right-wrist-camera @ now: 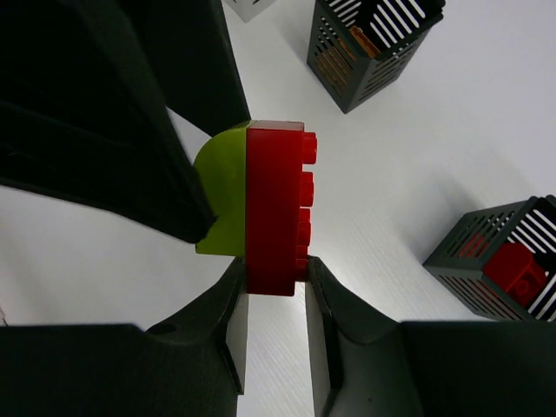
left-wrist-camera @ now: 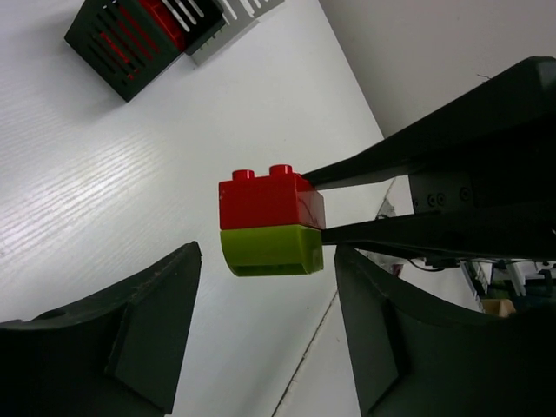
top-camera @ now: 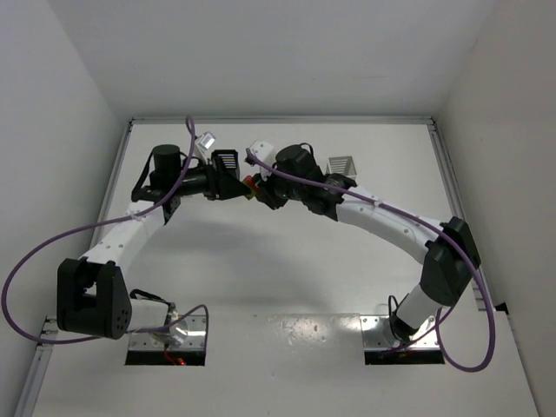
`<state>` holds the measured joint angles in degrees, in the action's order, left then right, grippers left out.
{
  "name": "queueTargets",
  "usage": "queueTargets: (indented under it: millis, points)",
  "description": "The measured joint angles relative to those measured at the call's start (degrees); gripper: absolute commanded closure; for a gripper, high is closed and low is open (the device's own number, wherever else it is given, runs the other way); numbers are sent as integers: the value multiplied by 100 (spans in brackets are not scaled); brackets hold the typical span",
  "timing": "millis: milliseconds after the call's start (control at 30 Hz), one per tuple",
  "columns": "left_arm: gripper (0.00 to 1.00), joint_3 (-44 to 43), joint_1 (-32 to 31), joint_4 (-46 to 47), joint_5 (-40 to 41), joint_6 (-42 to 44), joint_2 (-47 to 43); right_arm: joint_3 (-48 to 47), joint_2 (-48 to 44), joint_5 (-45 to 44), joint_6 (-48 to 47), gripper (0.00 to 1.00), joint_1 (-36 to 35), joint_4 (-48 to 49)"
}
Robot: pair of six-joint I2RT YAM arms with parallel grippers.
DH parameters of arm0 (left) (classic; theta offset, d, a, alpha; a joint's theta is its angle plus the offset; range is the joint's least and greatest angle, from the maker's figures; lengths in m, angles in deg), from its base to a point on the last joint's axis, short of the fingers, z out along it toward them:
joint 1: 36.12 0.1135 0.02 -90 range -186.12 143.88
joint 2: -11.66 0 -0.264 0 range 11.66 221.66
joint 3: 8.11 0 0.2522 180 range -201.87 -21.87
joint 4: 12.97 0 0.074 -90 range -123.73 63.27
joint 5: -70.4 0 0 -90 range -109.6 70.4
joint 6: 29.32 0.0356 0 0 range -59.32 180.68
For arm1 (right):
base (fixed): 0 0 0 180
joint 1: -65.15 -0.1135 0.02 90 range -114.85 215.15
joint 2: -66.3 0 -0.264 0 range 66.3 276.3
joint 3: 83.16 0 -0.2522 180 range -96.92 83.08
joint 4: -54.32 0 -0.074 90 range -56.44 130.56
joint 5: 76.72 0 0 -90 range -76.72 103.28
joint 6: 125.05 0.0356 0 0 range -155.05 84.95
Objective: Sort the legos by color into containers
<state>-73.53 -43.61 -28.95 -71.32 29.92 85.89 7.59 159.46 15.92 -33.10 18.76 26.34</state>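
Note:
The robot will next move its right gripper to the right in the top view and let go of its red lego over the black container with red inside, because the colors match.
A red lego with a yellow-green lego stuck to its underside hangs above the table. My right gripper is shut on the red one. In the left wrist view the red lego sits on the yellow-green lego, with the right arm's fingers reaching in from the right. My left gripper is open, its tips on either side of the yellow-green lego with a small gap each side. From above, both grippers meet at the back centre.
A black container holds a red lego, and another black container holds an orange-brown one. The left wrist view shows a black container with red inside beside a white container. A further white container stands at the back right.

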Motion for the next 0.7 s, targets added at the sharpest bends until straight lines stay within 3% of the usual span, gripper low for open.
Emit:
queueTargets:
  millis: [100, 133, 267, 500, 700]
  points:
    - [46, 0, 0, 55, 0, -28, 57, -26, 2, 103, 0, 100, 0, -7]
    - [59, 0, 0, 76, -4, -48, 66, -31, 2, 107, 0, 100, 0, -9]
    - [83, 0, 4, 236, -105, -155, 66, -31, 31, 83, -2, 100, 2, -39]
    - [89, 238, 7, 525, -136, -186, -28, 46, 31, -306, 63, 100, 28, 101]
    - [90, 651, -26, 256, -155, 166, -472, 107, 31, -1086, 175, 100, 824, 260]
